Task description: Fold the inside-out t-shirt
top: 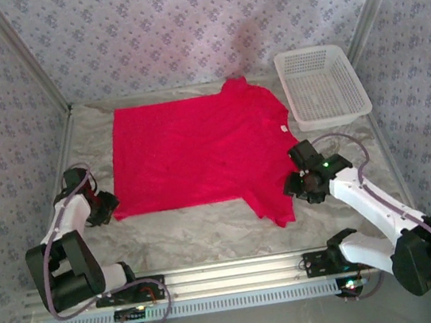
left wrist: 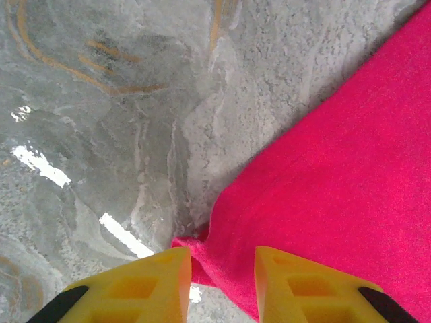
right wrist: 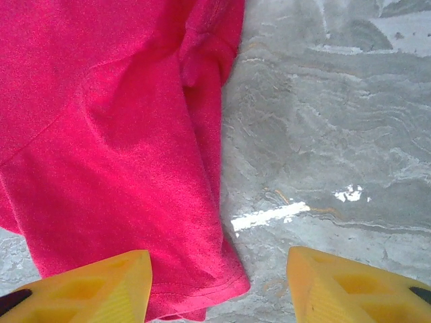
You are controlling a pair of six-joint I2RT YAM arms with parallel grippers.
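Observation:
The sleeve's hem corner (top: 291, 219) (right wrist: 232, 284) is below the right gripper's open fingers and nearer the robot's base, so the right gripper should lower and move back onto it next.
The inside-out t-shirt (top: 197, 148) lies spread flat on the grey table, bright red, with a small white tag (top: 282, 129) near the collar on the right. My left gripper (top: 108, 205) sits at the shirt's near left corner. In the left wrist view its yellow fingers stand partly apart, either side of that bunched corner (left wrist: 202, 252), and the left gripper (left wrist: 222, 269) is not pinching the cloth. My right gripper (top: 295, 185) is low beside the near sleeve. In the right wrist view the right gripper (right wrist: 219, 262) is partly open, with the sleeve hem (right wrist: 222, 286) lying between its fingers, closer to the left one.
A white mesh basket (top: 321, 86) stands at the back right, just beyond the shirt's far sleeve. Patterned walls close in the back and both sides. Bare marbled table (top: 193, 229) runs between the shirt and the near rail.

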